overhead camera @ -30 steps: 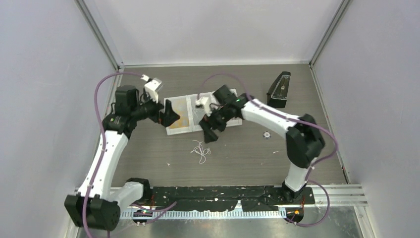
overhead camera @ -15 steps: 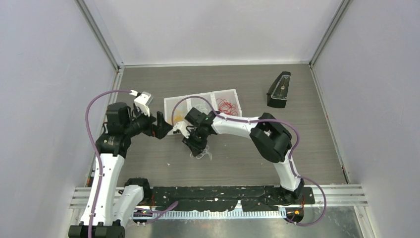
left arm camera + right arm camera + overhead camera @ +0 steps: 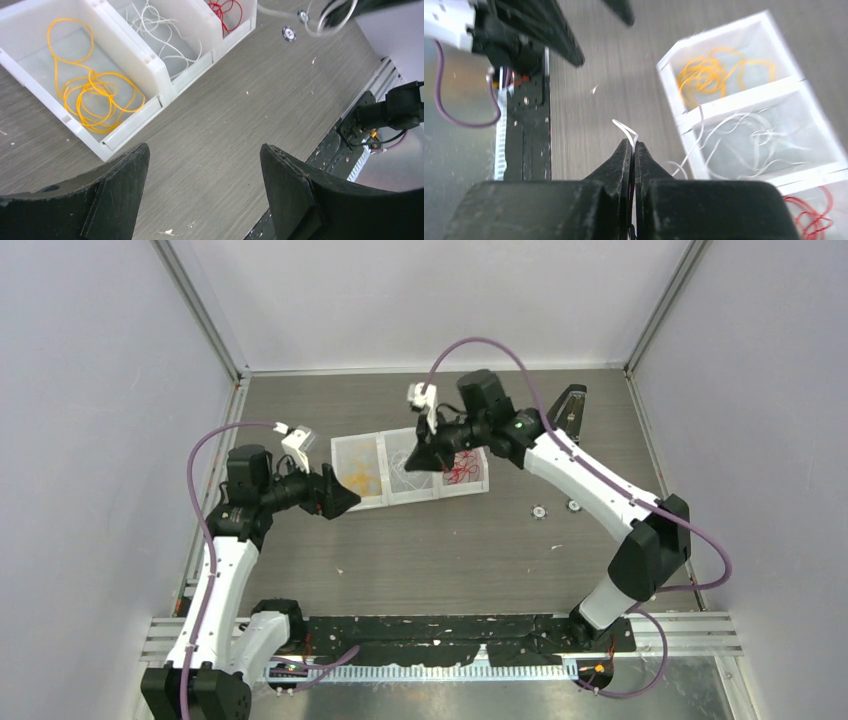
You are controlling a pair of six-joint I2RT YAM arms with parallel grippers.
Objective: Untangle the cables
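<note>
My right gripper moves down into the middle bin [image 3: 410, 468] [image 3: 761, 140] next and releases the thin white cable there, because the other white cables already lie on the bin's bottom.
A white three-compartment tray [image 3: 392, 502] holds sorted cables: yellow-orange cables [image 3: 87, 90] in the left bin, white cables [image 3: 160, 30] in the middle, red cables [image 3: 225, 10] on the right. My right gripper [image 3: 634, 144] is shut on a thin white cable [image 3: 626, 130] whose loop sticks out past the fingertips; it hangs above the middle bin [image 3: 410, 468]. More white strands trail from it over the bin wall [image 3: 696, 125]. My left gripper [image 3: 204, 150] is open with nothing in it, above bare table just in front of the yellow bin.
A black wedge-shaped object [image 3: 565, 420] stands at the back right. Two small round discs [image 3: 538, 511] [image 3: 574, 505] lie on the table right of the tray. The black base strip [image 3: 450, 625] runs along the near edge. Side walls close in.
The right gripper went down to the white bundle on the table, shut on it and carried it up over the tray. The left gripper drew back left and narrowed slightly.
</note>
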